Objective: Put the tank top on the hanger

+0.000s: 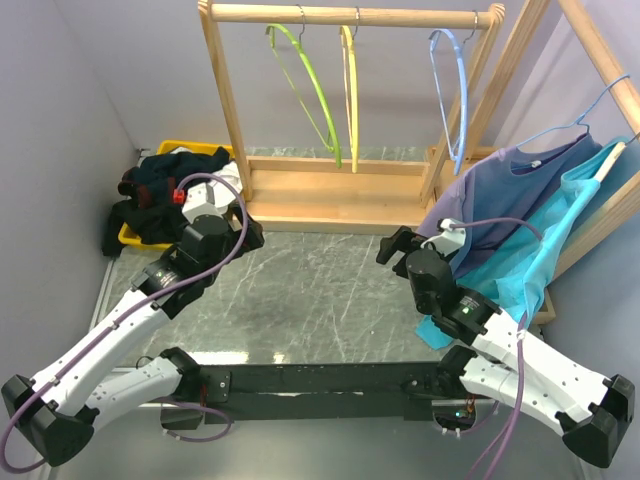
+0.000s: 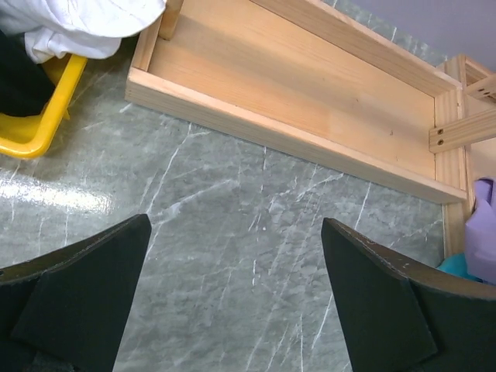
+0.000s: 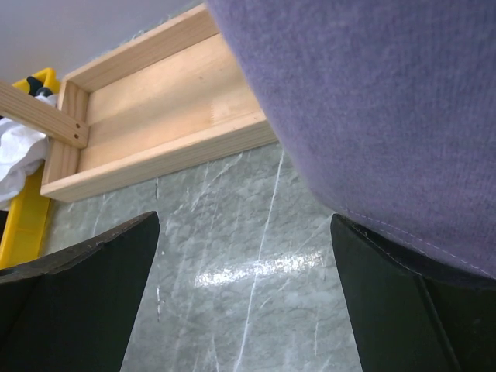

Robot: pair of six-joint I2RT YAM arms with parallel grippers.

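Next, my left gripper moves outward over the yellow bin and down onto the fold of the red trim showing at the heap's edge away from the rack.
The tank top [image 1: 148, 186], dark with red trim, lies crumpled in a heap of clothes in the yellow bin [image 1: 186, 148] at the back left. The lime-green hanger [image 1: 306, 90] hangs bare from the wooden rack's top rail [image 1: 350, 14]. My left gripper [image 1: 246, 226] hovers over the table just right of the bin, open and empty [image 2: 236, 222]. My right gripper [image 1: 397, 247] sits over the table's right half, in front of the rack base, also open and empty [image 3: 244, 217].
A yellow hanger [image 1: 349, 90] and a light blue hanger [image 1: 447, 95] hang beside the green one. The rack's wooden base [image 2: 310, 101] lies ahead of both grippers. A white garment [image 2: 77, 23] tops the bin. Purple cloth [image 3: 372, 101] and teal cloth [image 1: 555, 235] drape at the right, beyond my right gripper.
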